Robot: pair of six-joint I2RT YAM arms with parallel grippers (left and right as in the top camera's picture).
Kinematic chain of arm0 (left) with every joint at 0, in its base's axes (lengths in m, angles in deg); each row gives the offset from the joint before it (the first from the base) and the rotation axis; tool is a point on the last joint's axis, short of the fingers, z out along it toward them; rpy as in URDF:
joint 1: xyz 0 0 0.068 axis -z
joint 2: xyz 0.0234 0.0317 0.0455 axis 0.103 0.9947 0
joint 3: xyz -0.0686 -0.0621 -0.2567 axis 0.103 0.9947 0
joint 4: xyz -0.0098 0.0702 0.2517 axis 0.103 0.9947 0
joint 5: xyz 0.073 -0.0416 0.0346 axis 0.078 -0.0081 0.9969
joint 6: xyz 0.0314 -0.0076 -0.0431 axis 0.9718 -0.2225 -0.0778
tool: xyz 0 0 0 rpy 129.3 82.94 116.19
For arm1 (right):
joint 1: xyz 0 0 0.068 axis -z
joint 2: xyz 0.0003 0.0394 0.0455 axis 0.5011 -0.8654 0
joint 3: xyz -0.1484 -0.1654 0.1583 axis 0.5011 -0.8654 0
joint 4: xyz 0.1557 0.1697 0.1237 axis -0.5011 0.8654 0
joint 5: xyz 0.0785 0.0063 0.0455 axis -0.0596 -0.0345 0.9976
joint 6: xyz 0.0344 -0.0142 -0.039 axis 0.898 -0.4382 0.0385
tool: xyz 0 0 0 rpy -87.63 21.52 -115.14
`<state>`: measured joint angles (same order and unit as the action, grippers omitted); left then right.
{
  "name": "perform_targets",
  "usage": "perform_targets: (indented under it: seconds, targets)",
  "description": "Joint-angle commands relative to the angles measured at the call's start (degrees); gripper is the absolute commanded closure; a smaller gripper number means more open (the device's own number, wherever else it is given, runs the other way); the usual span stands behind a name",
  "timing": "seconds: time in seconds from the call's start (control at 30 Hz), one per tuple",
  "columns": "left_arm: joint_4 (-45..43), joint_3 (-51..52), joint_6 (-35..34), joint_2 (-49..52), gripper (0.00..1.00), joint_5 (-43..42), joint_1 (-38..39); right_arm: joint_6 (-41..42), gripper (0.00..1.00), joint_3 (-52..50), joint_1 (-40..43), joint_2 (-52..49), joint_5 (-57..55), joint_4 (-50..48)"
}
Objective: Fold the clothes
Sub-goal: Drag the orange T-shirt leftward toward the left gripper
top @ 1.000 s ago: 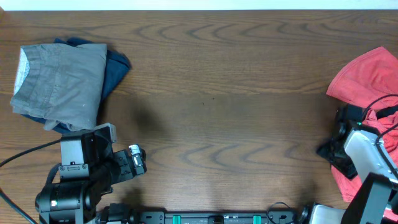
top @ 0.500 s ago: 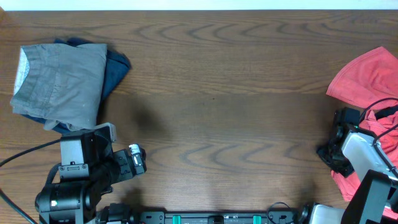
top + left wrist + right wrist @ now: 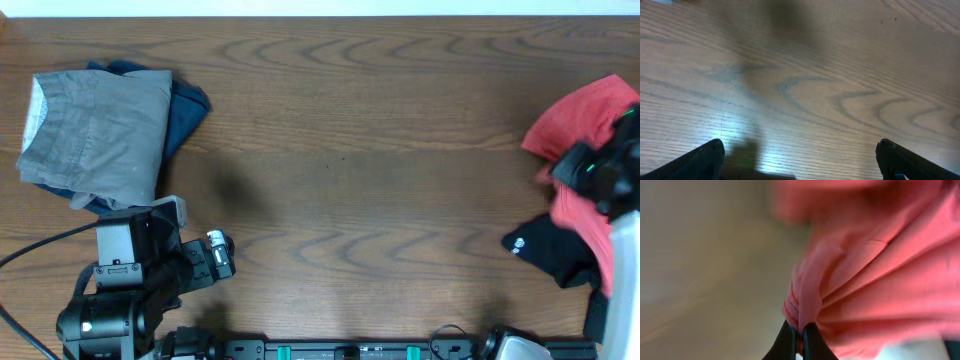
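The right gripper draws the T-shirt's fold toward the grey garment next and releases it in the middle of the table.
The coral-red T-shirt (image 3: 585, 120) lies bunched at the table's right edge. My right gripper (image 3: 592, 168) is raised over it and shut on a pinched fold of its fabric. In the right wrist view the fold (image 3: 807, 300) stands up from between the closed fingertips (image 3: 792, 335), with red cloth filling the frame to the right. No lettering shows. My left gripper (image 3: 222, 255) hangs near the front left of the table. Its jaws are wide open over bare wood in the left wrist view (image 3: 800, 167) and hold nothing.
A folded grey garment (image 3: 100, 135) lies on a dark blue one (image 3: 188, 105) at the back left. A black piece of clothing (image 3: 548, 258) lies on the table just below the red shirt. The right table edge runs close to the shirt.
My right gripper closed on the red shirt and rose, pulling the fabric up and toward the back. That uncovered the black clothing beneath it. The left arm stayed still.
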<state>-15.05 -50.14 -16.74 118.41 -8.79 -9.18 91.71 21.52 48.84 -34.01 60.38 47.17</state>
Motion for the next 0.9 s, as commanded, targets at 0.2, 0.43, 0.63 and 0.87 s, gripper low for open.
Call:
perform_targets:
  seconds: [0.2, 0.43, 0.63, 0.87]
  targets:
    - [-1.09, -0.98, -0.55, 0.02, 0.02, -0.13, 0.13, -14.95, 0.99, 9.81, -17.05, 1.03, 22.84, 1.99]
    - [-1.51, -0.98, -0.55, 0.00, 0.02, -0.13, 0.13, -14.91, 0.99, -0.31, -36.98, -4.92, 22.86, -6.01]
    - [-5.05, -0.98, -0.55, 0.00, 0.02, -0.24, 0.13, -14.91, 0.94, -5.84, -49.83, -14.03, 22.05, -26.12]
    - [-10.58, -0.76, -0.55, 0.74, 0.02, -0.92, 0.15, -10.10, 0.55, -5.81, -54.97, -23.10, 12.33, -47.41]
